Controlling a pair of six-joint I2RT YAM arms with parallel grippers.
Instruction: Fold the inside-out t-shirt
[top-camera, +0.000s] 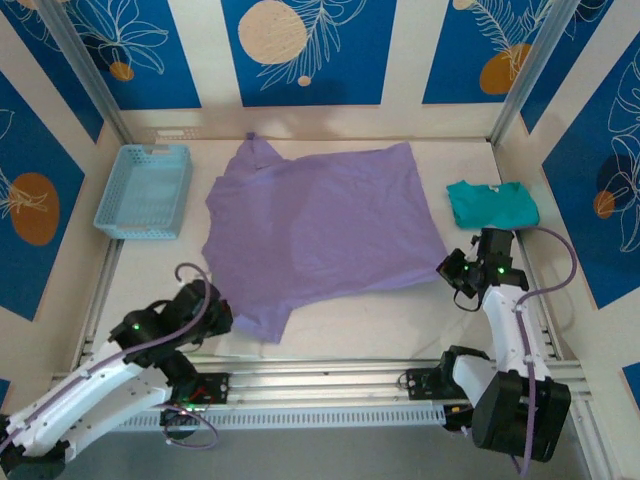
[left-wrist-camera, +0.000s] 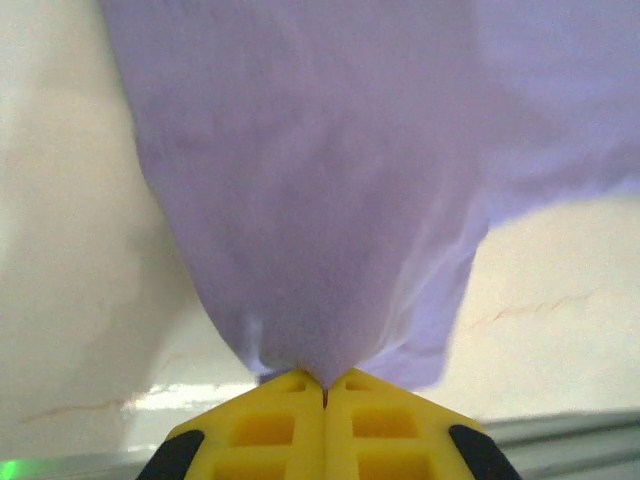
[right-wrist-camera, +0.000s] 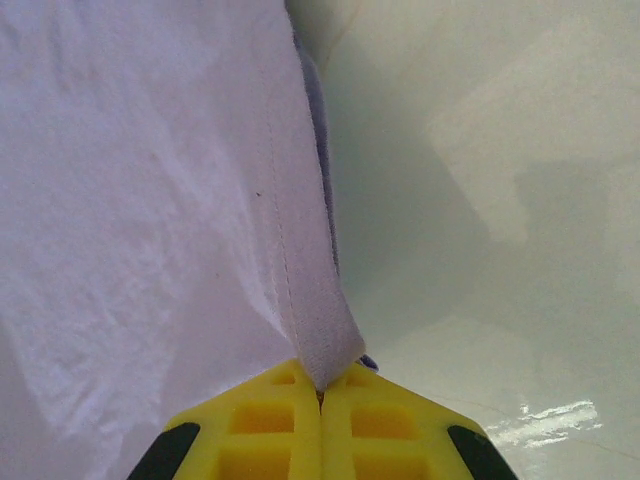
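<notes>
The near part of the shirt lies unfolded, so the robot's right gripper will next carry the hem corner outward along the hem edge and let go of it over the hem's middle.
The inside-out t-shirt (top-camera: 320, 225) lies spread on the table, lavender-purple, with one sleeve at the near left. My left gripper (top-camera: 222, 318) is shut on that near-left sleeve edge; in the left wrist view the purple cloth (left-wrist-camera: 320, 200) narrows into the closed yellow fingers (left-wrist-camera: 270, 425). My right gripper (top-camera: 448, 268) is shut on the shirt's near-right hem corner; in the right wrist view the stitched hem (right-wrist-camera: 315, 310) runs down into the closed yellow fingers (right-wrist-camera: 380, 425).
A light blue basket (top-camera: 146, 190) stands at the back left. A folded teal-green shirt (top-camera: 492, 202) lies at the right, just behind my right arm. Metal rails (top-camera: 330, 385) run along the near edge, and patterned walls enclose the table.
</notes>
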